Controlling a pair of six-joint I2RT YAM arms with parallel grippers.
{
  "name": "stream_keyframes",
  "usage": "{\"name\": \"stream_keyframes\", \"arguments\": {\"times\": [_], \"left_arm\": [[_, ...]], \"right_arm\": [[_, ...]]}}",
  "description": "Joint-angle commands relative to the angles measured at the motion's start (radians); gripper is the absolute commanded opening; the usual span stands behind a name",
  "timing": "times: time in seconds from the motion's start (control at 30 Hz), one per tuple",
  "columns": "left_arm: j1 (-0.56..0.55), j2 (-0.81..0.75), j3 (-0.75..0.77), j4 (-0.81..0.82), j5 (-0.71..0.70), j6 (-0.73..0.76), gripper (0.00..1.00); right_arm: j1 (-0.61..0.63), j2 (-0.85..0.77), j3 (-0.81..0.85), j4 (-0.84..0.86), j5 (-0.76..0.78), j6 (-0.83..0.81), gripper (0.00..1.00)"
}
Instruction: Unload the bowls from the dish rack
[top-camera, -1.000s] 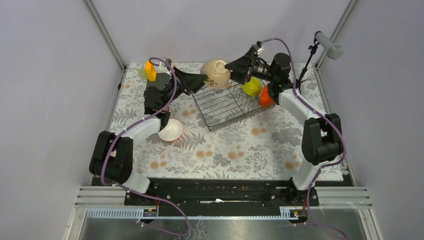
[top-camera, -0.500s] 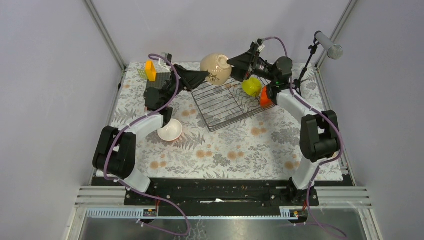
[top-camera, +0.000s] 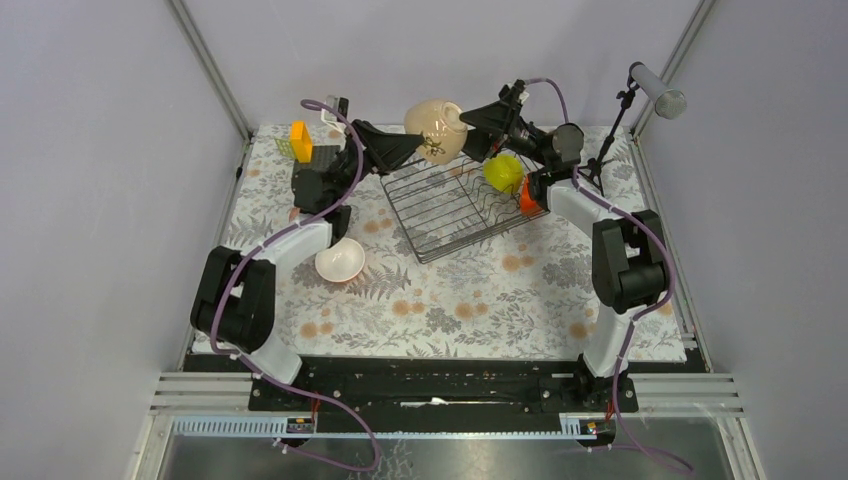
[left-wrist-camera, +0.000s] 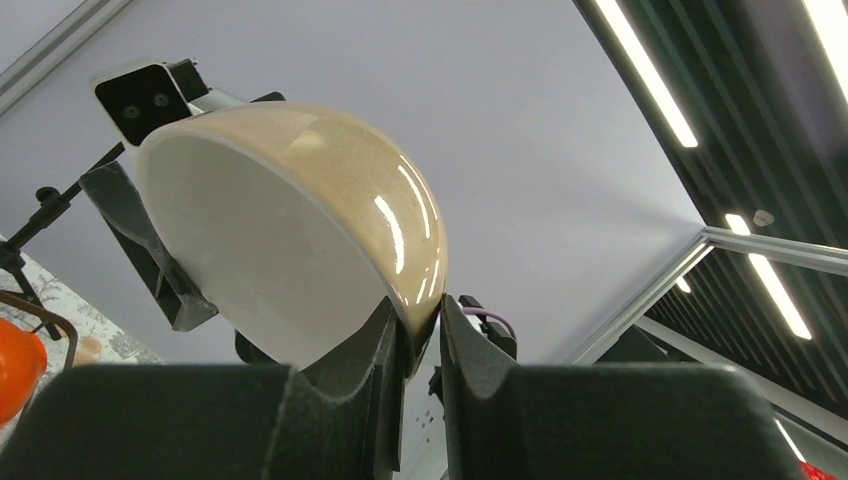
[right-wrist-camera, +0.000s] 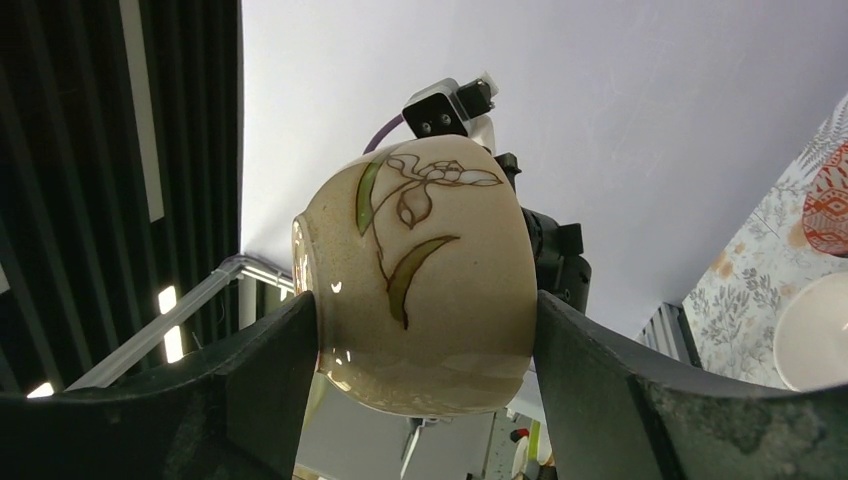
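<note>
My left gripper is holding the beige bowl high above the dish rack, and the open cloth is to its left in the top view. Next, it will move back down toward the cloth and release the bowl there.
The beige bowl (top-camera: 435, 128) with a leaf drawing hangs in the air above the far edge of the dish rack (top-camera: 455, 205). My left gripper (top-camera: 412, 150) is shut on its rim; the left wrist view shows the rim (left-wrist-camera: 425, 300) pinched between the fingers. My right gripper (top-camera: 465, 125) is spread wide around it from the other side, its fingers against the bowl's rim and base (right-wrist-camera: 425, 290). A yellow-green bowl (top-camera: 504, 172) and an orange bowl (top-camera: 527, 195) stand at the rack's right end. A white-inside bowl (top-camera: 340, 260) sits on the table left of the rack.
An orange block (top-camera: 300, 135) and a dark square plate (top-camera: 325, 155) lie at the far left corner. A microphone stand (top-camera: 615, 120) is at the far right. The flowered cloth (top-camera: 470, 300) covers the table in front of the rack.
Both grippers have risen and moved a little toward the back with the beige bowl between them. The bowl now hangs higher above the rack's far edge.
</note>
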Motion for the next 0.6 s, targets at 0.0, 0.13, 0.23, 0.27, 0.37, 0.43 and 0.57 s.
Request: {"name": "stream_keyframes", "arguments": {"times": [0.0, 0.13, 0.23, 0.27, 0.37, 0.43, 0.57], "left_arm": [[-0.036, -0.005, 0.076, 0.103, -0.011, -0.024, 0.00], [-0.035, -0.013, 0.070, 0.096, -0.005, -0.019, 0.00], [-0.033, -0.036, 0.058, 0.049, -0.002, 0.008, 0.00], [-0.033, -0.047, 0.056, 0.021, 0.001, 0.027, 0.00], [-0.032, -0.093, 0.037, -0.084, 0.002, 0.098, 0.00], [-0.032, -0.133, 0.028, -0.198, -0.002, 0.165, 0.00], [-0.033, -0.238, 0.019, -0.517, -0.038, 0.364, 0.00]], "right_arm": [[0.017, 0.009, 0.013, 0.128, -0.006, -0.031, 0.78], [0.016, 0.006, 0.007, 0.119, -0.008, -0.048, 0.99], [0.016, 0.008, 0.001, 0.116, -0.012, -0.055, 1.00], [0.016, 0.008, -0.002, 0.114, -0.013, -0.059, 1.00], [0.012, 0.006, -0.018, 0.090, -0.013, -0.087, 1.00], [0.009, 0.002, -0.030, 0.060, -0.013, -0.117, 1.00], [0.005, -0.031, -0.043, -0.071, -0.015, -0.227, 1.00]]}}
